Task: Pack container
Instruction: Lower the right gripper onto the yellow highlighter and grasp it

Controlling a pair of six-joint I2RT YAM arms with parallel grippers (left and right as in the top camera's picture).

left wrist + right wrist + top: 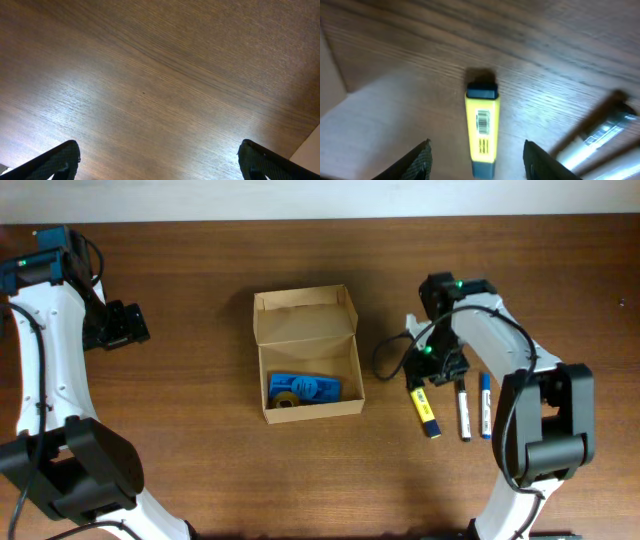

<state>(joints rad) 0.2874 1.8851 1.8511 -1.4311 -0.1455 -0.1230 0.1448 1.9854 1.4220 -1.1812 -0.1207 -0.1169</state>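
The open fingers are on either side of the highlighter's yellow middle [423,404] [483,131], below and nearer my base. Next, my right gripper lowers and draws back onto it.
The tan cardboard container [306,352] stands open at the table's middle, flap lid back, with a blue flat case [305,388] and a dark round thing inside. A yellow highlighter [425,410] lies on the table right of it; in the right wrist view the highlighter [482,127] lies between my fingers. My right gripper [426,370] [477,162] is open just above the highlighter, not touching it. Beside it lie a white pen [463,409] and a blue pen [485,405]. My left gripper [128,326] [159,160] is open and empty over bare wood at the far left.
The pens show blurred at the right edge of the right wrist view [600,132]. A pale box wall [332,75] shows at that view's left. The table's far edge meets a white wall [320,198].
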